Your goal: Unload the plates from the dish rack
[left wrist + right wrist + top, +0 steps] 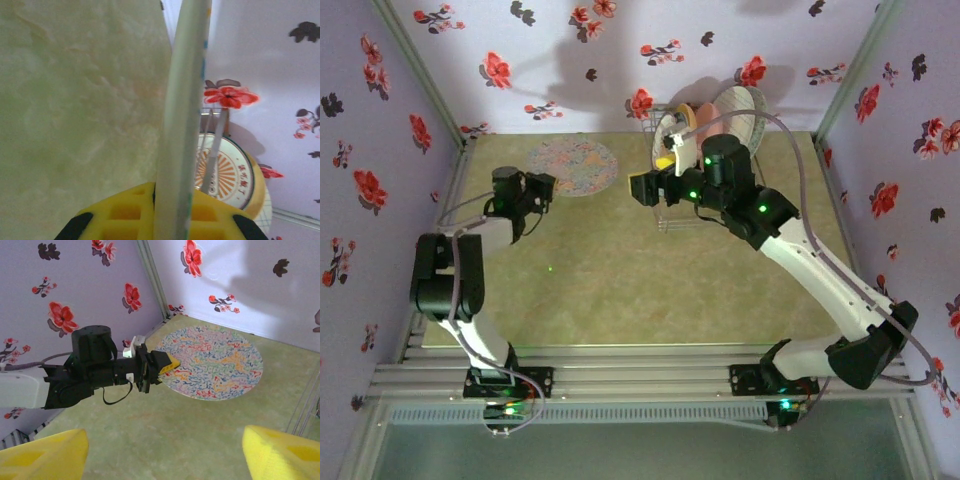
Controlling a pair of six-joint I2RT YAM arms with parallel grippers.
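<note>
My left gripper lowers the squiggled plate outward onto the bare tabletop beside the rack next and releases the plate's rim, since that green patch lies empty.
A round plate with coloured squiggles is held just above the table at the far left. My left gripper is shut on its near rim; in the left wrist view the rim runs edge-on between the yellow fingers. The right wrist view shows that same plate and the left gripper. The wire dish rack stands at the far middle with a sunburst plate, a pink plate and a pale plate upright in it. My right gripper hangs open and empty just left of the rack, its fingers wide apart.
Flowered walls close in the table on the left, back and right. Bare green tabletop stretches between the arms and the near edge. Behind thin rack wires, the sunburst plate shows in the left wrist view.
</note>
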